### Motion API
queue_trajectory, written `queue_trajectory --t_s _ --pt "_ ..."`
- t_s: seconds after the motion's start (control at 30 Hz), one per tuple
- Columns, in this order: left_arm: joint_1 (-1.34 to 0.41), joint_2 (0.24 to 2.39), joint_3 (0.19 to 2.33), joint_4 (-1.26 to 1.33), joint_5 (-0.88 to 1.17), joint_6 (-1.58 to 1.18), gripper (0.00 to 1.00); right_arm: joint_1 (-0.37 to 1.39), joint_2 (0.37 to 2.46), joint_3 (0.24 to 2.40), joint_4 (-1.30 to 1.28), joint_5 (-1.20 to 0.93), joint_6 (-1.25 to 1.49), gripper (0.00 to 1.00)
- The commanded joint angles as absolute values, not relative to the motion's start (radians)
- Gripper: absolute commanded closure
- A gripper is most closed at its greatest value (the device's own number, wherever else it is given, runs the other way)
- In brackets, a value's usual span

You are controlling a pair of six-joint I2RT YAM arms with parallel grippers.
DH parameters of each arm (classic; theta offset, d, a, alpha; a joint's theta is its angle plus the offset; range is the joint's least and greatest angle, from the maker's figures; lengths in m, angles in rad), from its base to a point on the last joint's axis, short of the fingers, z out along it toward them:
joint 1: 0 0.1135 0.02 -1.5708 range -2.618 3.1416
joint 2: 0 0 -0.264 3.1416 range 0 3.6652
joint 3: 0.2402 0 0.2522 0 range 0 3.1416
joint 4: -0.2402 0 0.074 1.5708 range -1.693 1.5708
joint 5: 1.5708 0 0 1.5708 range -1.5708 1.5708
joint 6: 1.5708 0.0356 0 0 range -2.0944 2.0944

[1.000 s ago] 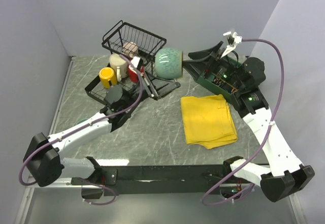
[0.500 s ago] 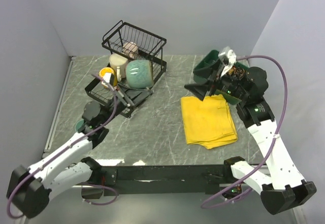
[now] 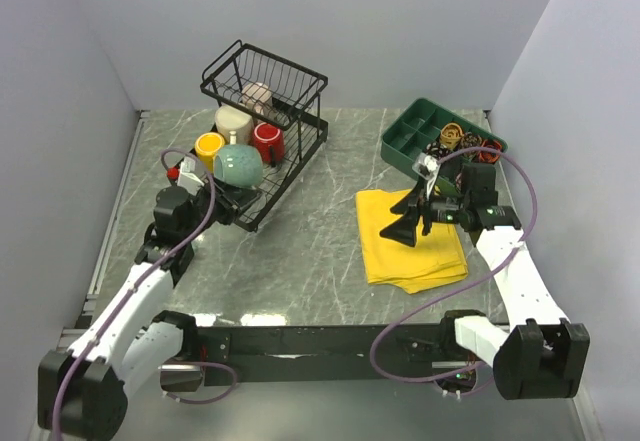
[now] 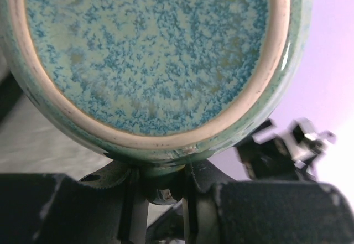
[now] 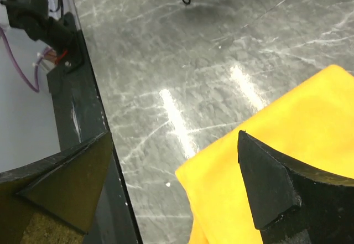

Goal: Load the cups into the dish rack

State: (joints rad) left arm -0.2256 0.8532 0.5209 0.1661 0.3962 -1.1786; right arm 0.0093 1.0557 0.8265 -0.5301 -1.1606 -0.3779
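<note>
The robot should next tip its left gripper downward and lower the teal cup outward onto the wires by the red cup [image 3: 267, 142], as they lie outward of the gripper and below it.
The teal cup [image 3: 238, 166] hangs on its side over the front of the dish rack's [image 3: 285, 62] lower tier, and my left gripper [image 3: 226, 197] is shut on it from the near side. In the left wrist view its speckled base [image 4: 149, 50] fills the frame above the closed gripper [image 4: 160, 176]. I cannot tell whether it rests on the wire. Behind it stand a yellow cup [image 3: 209, 146], a cream cup [image 3: 234, 121] and a red cup [image 3: 267, 142]. A beige cup [image 3: 258, 94] lies in the upper basket. My right gripper [image 3: 406, 219] [image 5: 172, 144] is open and empty above a yellow cloth [image 3: 410, 239] [image 5: 287, 139].
A green compartmented tray [image 3: 408, 137] with small items sits at the back right. The black mounting rail [image 3: 320, 339] [image 5: 83, 105] runs along the near table edge. Grey walls close in the left, back and right sides.
My left arm drew back to the left, carrying the teal cup from beside the rack to its lower tier's front. My right gripper came down from the green tray to over the cloth, opening wider.
</note>
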Motion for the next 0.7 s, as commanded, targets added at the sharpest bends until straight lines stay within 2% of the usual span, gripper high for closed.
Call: queue_trajectory --t_s 0.0,0.23,0.67 --pt "-0.172 0.932 0.604 0.259 0.448 -1.028 0.99 -0.052 1.043 0.839 -0.587 -1.230 -0.557 0.00" --pt "-0.143 1.170 0.678 0.330 0.445 -0.991 0.99 -0.153 1.019 0.855 -0.634 -1.287 -0.582 0.00" --pt "-0.152 1.408 0.882 0.132 0.279 -0.854 0.99 -0.209 1.006 0.856 -0.646 -1.327 -0.578 0.00"
